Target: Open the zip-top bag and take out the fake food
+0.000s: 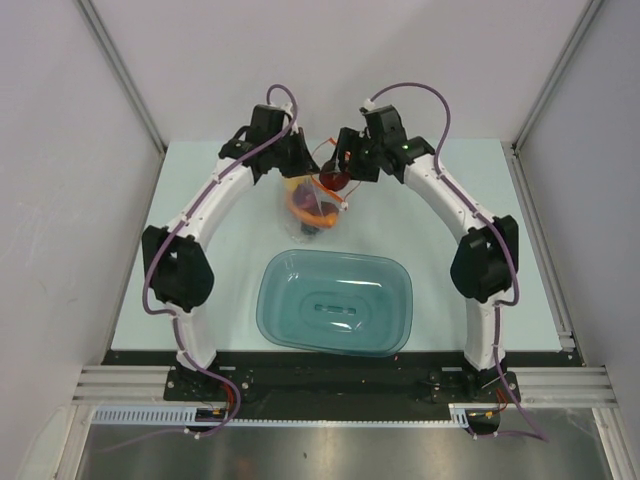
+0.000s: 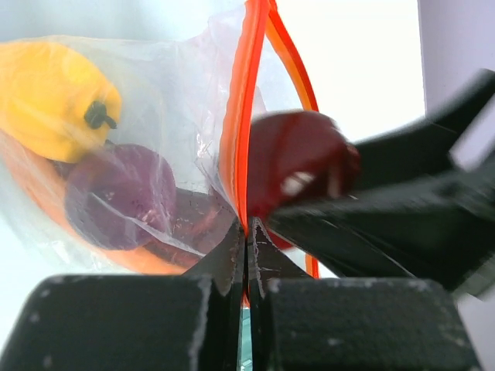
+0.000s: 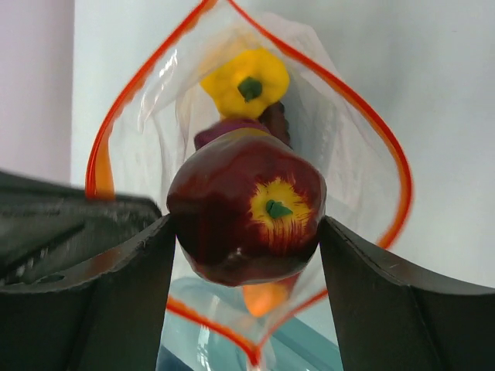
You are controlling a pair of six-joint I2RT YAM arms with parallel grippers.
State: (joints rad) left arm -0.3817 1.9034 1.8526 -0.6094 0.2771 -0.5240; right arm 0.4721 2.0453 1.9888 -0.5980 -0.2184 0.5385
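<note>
The apple (image 1: pixel 335 180) goes in my right gripper back from the bag's opening, down into the teal tub's near corner (image 1: pixel 377 324) for release next, since the tub stands empty.
The clear zip-top bag (image 1: pixel 312 205) with its orange-red zip strip (image 2: pixel 240 116) hangs open above the table's far middle. My left gripper (image 2: pixel 247 232) is shut on the bag's rim at the zip strip. My right gripper (image 3: pixel 246 232) is shut on the dark red apple (image 3: pixel 246 216), which sits at the bag's open mouth (image 3: pixel 371 131). Inside the bag lie the yellow bell pepper (image 2: pixel 54 97), the pink-purple onion (image 2: pixel 120 197) and a carrot (image 2: pixel 46 205). In the top view the apple (image 1: pixel 335 180) sits between the two grippers.
A teal translucent tub (image 1: pixel 335 302) stands empty in front of the bag, near the arms' bases. The pale table (image 1: pixel 520 290) is bounded by grey walls on three sides.
</note>
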